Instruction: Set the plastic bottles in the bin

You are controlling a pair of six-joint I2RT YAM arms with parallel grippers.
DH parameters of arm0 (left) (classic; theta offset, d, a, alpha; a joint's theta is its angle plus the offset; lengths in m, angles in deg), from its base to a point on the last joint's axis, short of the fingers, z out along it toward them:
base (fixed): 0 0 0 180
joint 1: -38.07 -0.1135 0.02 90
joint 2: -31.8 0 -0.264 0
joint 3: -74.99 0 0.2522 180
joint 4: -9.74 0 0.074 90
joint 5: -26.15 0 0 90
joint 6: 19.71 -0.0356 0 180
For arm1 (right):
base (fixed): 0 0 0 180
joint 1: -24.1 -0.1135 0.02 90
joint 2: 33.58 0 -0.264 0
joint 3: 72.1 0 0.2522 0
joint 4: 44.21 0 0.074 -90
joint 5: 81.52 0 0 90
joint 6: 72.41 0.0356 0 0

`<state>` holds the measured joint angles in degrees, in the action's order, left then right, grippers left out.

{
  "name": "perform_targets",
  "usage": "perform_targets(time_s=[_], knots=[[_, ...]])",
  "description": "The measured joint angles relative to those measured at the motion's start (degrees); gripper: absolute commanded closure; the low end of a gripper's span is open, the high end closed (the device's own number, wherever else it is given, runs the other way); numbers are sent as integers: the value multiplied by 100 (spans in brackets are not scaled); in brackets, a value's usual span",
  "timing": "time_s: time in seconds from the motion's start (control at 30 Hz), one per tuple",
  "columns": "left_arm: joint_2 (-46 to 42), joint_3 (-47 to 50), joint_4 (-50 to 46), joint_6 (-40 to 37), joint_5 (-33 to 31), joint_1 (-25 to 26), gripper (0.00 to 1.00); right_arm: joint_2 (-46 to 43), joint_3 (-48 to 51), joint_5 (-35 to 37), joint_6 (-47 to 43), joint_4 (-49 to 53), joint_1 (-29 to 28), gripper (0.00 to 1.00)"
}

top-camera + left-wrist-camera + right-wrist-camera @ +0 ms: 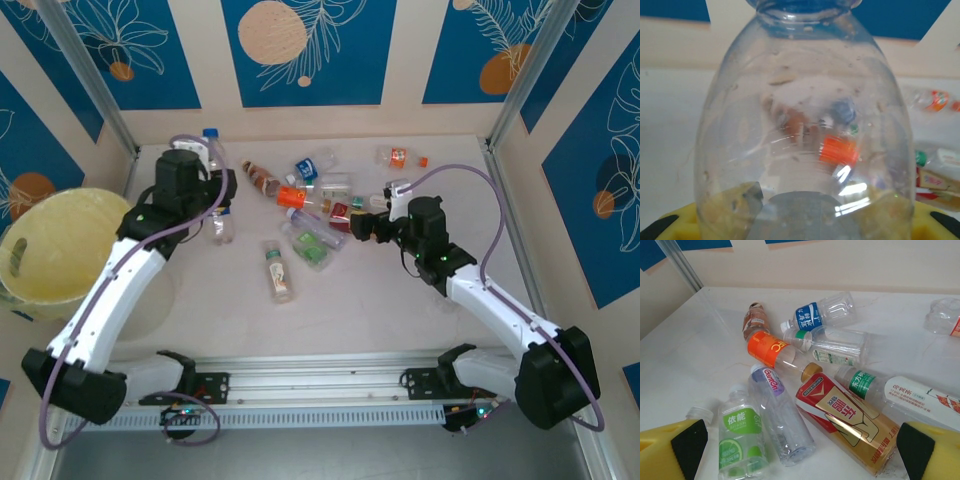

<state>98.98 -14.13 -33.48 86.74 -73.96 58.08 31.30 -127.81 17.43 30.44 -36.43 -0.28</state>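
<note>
The clear bottle [221,228] swings sideways and back in my left gripper next, over the bin's opening [66,247] past the table's edge. Then it goes down and is released.
A clear bottle [805,125] stands between my left gripper's [802,222] yellow fingers [675,225], which are closed against its sides. In the top view this gripper [222,203] is at the table's back left with the bottle [221,228] under it. The pale yellow bin [90,200] is off the table's left edge. My right gripper [801,445] is open over a pile of bottles: a red and gold one [845,425], a clear one with a purple label [782,415] and a green-labelled one [740,440]. From above, the right gripper [356,226] hovers at the pile's right end.
More bottles lie across the back of the table: a brown one [262,178], a blue-labelled one [315,165], an orange one [295,197], a lone one nearer me [278,270], one by the back wall [210,140] and one with a red label [397,156]. Walls close three sides.
</note>
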Motion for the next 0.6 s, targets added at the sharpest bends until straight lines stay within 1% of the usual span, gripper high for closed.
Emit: perform_targets(time_s=[0.13,0.23,0.37,0.53,0.6], knots=[[-476,-310,13,-208,-52,-2,100,129,-61,-20,0,-26,-22,1],[-815,-437,48,-400,-299,-2,100,179,-81,-28,2,-50,-44,1],[-1003,-675,96,-817,-796,-2,100,210,-81,-37,0,-48,-55,1],[-1003,-841,116,-1300,-1340,-4,100,249,-85,-35,0,-52,-63,1],[-973,-977,85,-1440,-1845,-4,100,286,-98,-35,0,-52,-70,1]])
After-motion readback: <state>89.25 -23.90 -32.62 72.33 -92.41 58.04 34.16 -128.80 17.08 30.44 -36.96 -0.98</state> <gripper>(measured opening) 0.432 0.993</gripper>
